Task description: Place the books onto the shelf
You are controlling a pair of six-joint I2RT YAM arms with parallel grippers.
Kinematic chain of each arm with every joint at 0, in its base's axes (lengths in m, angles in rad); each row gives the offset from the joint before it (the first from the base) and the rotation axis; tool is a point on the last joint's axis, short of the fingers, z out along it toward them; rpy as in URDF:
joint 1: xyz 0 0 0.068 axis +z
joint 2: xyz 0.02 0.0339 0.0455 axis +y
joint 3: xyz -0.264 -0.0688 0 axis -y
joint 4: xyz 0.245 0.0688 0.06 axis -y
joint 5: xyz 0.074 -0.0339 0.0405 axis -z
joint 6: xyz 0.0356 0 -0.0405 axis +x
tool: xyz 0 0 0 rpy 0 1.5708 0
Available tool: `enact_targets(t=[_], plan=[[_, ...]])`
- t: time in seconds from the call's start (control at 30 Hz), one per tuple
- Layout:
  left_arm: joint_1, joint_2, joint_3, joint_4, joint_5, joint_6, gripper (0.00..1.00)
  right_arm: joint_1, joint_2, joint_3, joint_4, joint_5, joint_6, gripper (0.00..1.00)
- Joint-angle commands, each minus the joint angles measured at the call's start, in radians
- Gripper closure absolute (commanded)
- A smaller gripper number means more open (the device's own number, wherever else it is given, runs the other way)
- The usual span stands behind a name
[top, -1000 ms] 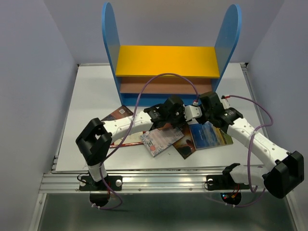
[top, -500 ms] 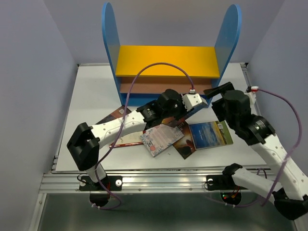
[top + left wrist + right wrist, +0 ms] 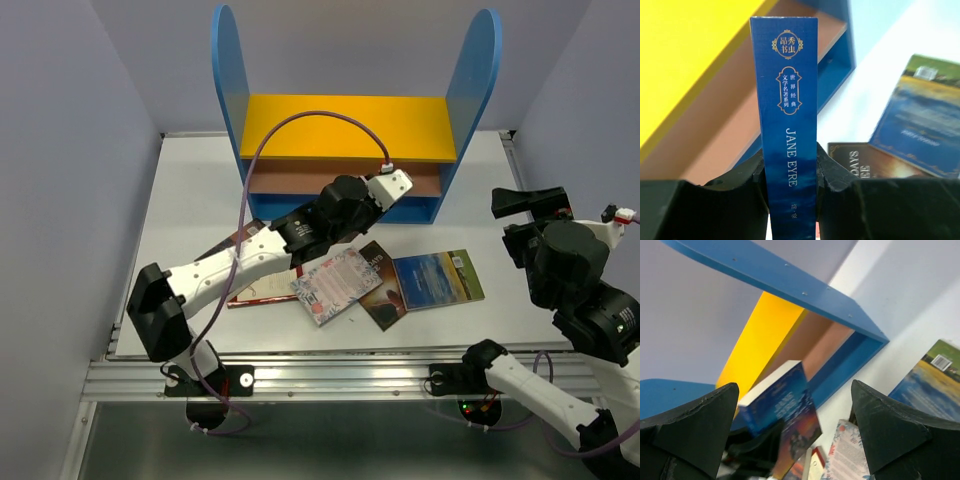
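Observation:
The blue book should go to the yellow board's end (image 3: 267, 127), because that board is empty. My left gripper should rise next, carry the book outward, to the left in the top view, and then release it there.
My left gripper (image 3: 790, 170) is shut on a blue book (image 3: 789, 100), spine up, with "JANE EYRE" printed on it. It holds the book just in front of the shelf (image 3: 345, 125), near the right end of the brown lower board (image 3: 300, 178). From the right wrist view the same blue book (image 3: 785, 400) tilts before the shelf's opening. Other books lie flat on the table: a pale patterned one (image 3: 335, 283), a dark brown one (image 3: 385, 290), a blue-green landscape one (image 3: 437, 280), a red-bordered one (image 3: 262, 290) and a dark red-brown one (image 3: 245, 237). My right gripper (image 3: 530, 200) hangs open and empty at the far right.
The shelf's tall blue side panels (image 3: 228, 80) rise on both sides of the boards. The left arm's purple cable (image 3: 300, 118) arches over the yellow board. Grey walls close in the white table (image 3: 190, 200) on the left, right and back.
The right gripper opened wide and pulled back up and to the right, away from the books. The left arm carried the blue book forward to the shelf's lower right.

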Motion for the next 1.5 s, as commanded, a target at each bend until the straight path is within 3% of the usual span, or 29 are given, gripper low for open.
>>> enact_targets(t=[0.0, 0.13, 0.23, 0.33, 0.47, 0.6, 0.8, 1.03, 1.27, 1.47], plan=[[-0.078, -0.192, 0.139, 0.194, 0.002, 0.002, 1.0, 0.001, -0.042, -0.033, -0.033, 0.096, -0.034, 0.0], [-0.106, -0.198, 0.197, 0.209, -0.045, -0.012, 1.0, 0.001, -0.03, -0.071, -0.032, 0.058, -0.072, 0.0], [-0.111, -0.192, 0.225, 0.284, -0.168, -0.002, 1.0, 0.001, -0.016, -0.117, -0.033, 0.045, -0.09, 0.0], [-0.109, -0.184, 0.183, 0.552, -0.404, 0.06, 1.0, 0.001, -0.031, -0.206, 0.035, 0.024, -0.115, 0.0], [-0.094, -0.114, 0.192, 0.843, -0.53, 0.185, 1.0, 0.001, -0.042, -0.298, 0.138, -0.017, -0.202, 0.0], [-0.044, -0.06, 0.232, 1.045, -0.52, 0.238, 1.0, 0.001, -0.016, -0.338, 0.167, -0.024, -0.209, 0.0], [0.09, 0.005, 0.246, 1.214, -0.475, 0.123, 1.0, 0.001, -0.01, -0.379, 0.241, -0.073, -0.216, 0.0], [0.219, 0.083, 0.26, 1.287, -0.47, 0.074, 1.0, 0.001, 0.009, -0.393, 0.292, -0.09, -0.248, 0.0], [0.328, 0.155, 0.275, 1.211, -0.441, -0.031, 1.0, 0.001, 0.044, -0.393, 0.322, -0.062, -0.268, 0.0], [0.38, 0.206, 0.269, 1.197, -0.418, -0.034, 1.0, 0.001, 0.07, -0.39, 0.329, -0.051, -0.284, 0.0]])
